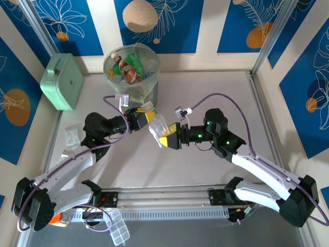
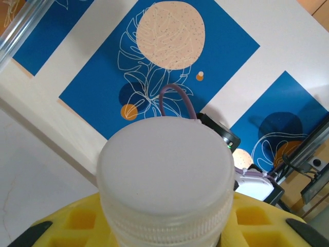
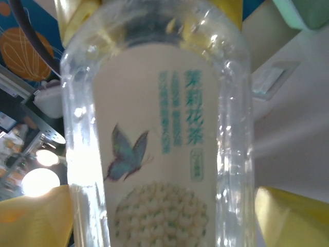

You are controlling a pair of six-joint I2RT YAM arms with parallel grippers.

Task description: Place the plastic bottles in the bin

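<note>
I should next move the bottle, held by its neck in my left gripper, outward to the bin's opening (image 1: 135,66) over the bottles inside and let it go there.
A clear plastic bottle (image 1: 158,125) with a white butterfly label (image 3: 154,144) hangs in the air between my two grippers at the table's middle. My left gripper (image 1: 146,117) is shut on its neck just under the white cap (image 2: 164,170), yellow pads (image 2: 257,221) at both sides. My right gripper (image 1: 165,135) stands open around the bottle's body; its right pad (image 3: 293,216) is clear of the bottle's wall. The bin (image 1: 149,87) stands just beyond, at the back, with several bottles (image 1: 131,69) inside.
A mint-green box (image 1: 61,81) leans at the back left beside the bin. A small clear plastic case (image 1: 72,138) lies left of the left arm, another (image 1: 121,234) at the near edge. Patterned blue walls close in the table.
</note>
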